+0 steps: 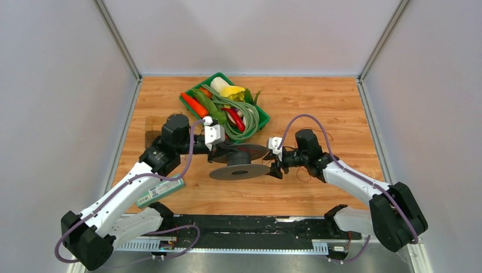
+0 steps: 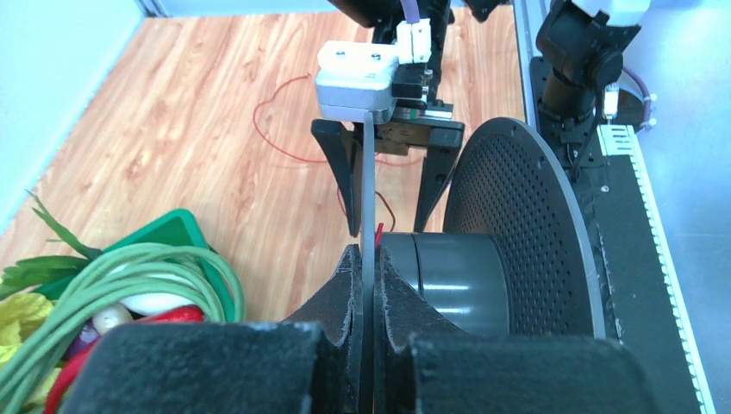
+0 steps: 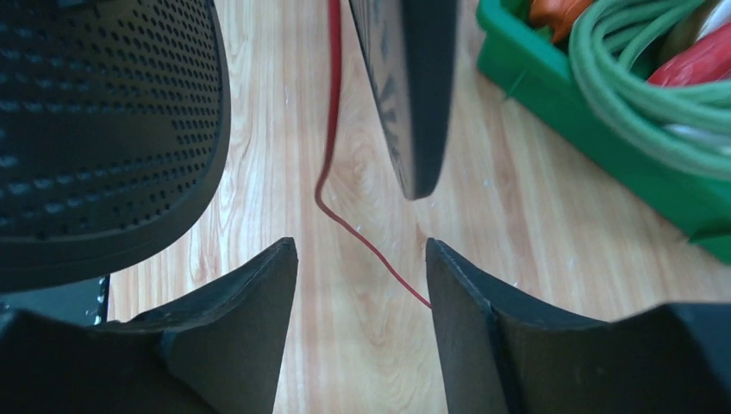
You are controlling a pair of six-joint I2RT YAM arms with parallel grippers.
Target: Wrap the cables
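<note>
I will move my right gripper to the right in the top view, away from the spool, because the spool's edges crowd its fingers. It will close on the wire (image 3: 331, 129) between its fingers.
A dark grey spool (image 1: 239, 163) is held above the wooden table between my two grippers. My left gripper (image 2: 368, 254) is shut on the thin edge of one spool flange (image 2: 369, 185); the hub (image 2: 452, 272) and the perforated flange (image 2: 517, 216) lie to its right. The cable, a thread-thin red wire (image 3: 331, 129), runs between the two flanges and down across the wood. It passes between the fingers of my right gripper (image 3: 360, 246), which stands open and grips nothing. Loose loops of the wire (image 2: 276, 112) lie on the table behind the right gripper (image 2: 387, 230).
A green tray (image 1: 219, 75) of vegetables and pale green strands (image 3: 655, 86) stands just behind the spool, close to the left gripper. A green-and-white box (image 1: 162, 190) lies under the left arm. A black rail (image 1: 250, 227) runs along the near edge.
</note>
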